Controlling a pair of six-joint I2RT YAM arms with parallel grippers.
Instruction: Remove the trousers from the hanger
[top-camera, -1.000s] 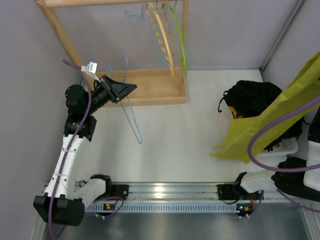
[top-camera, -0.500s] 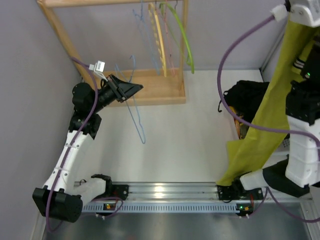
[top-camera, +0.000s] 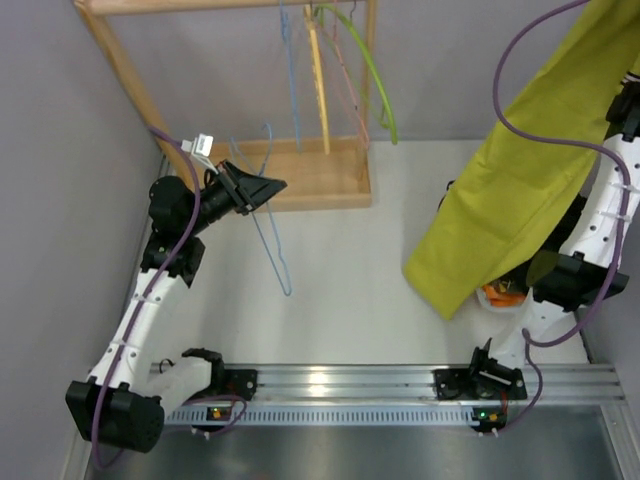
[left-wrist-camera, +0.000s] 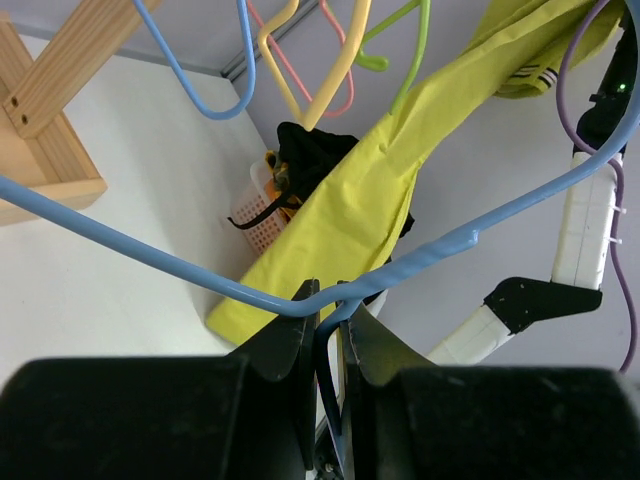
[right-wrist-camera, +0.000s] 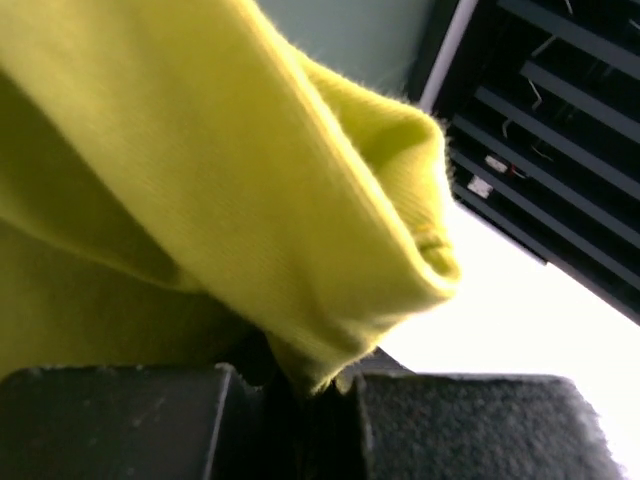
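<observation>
The trousers (top-camera: 510, 190) are already hanging clear of the hanger. My right gripper will next come down over the basket with the black clothes heap and release them.
My left gripper (top-camera: 262, 187) is shut on the light-blue wire hanger (top-camera: 272, 240), which hangs bare from it above the table. In the left wrist view the fingers (left-wrist-camera: 285, 345) pinch the hanger (left-wrist-camera: 430, 255) at the base of its hook. The mustard trousers (top-camera: 510, 190) hang free of the hanger at the right, their lower end over the table. The right gripper is out of the top view past the upper right corner. In the right wrist view it (right-wrist-camera: 320, 395) is shut on a fold of the trousers (right-wrist-camera: 250, 200).
A wooden rack (top-camera: 310, 175) stands at the back left; on its rail hang another blue hanger (top-camera: 291, 80), a yellow plastic one (top-camera: 318, 80), a pink one and a lime-green one (top-camera: 375, 85). A black clothes heap (left-wrist-camera: 310, 150) lies on a basket (left-wrist-camera: 255, 200) at the right.
The right arm has swung the trousers from low at the right up and back, so they now hang from the upper right corner. The left gripper with the hanger has shifted slightly.
</observation>
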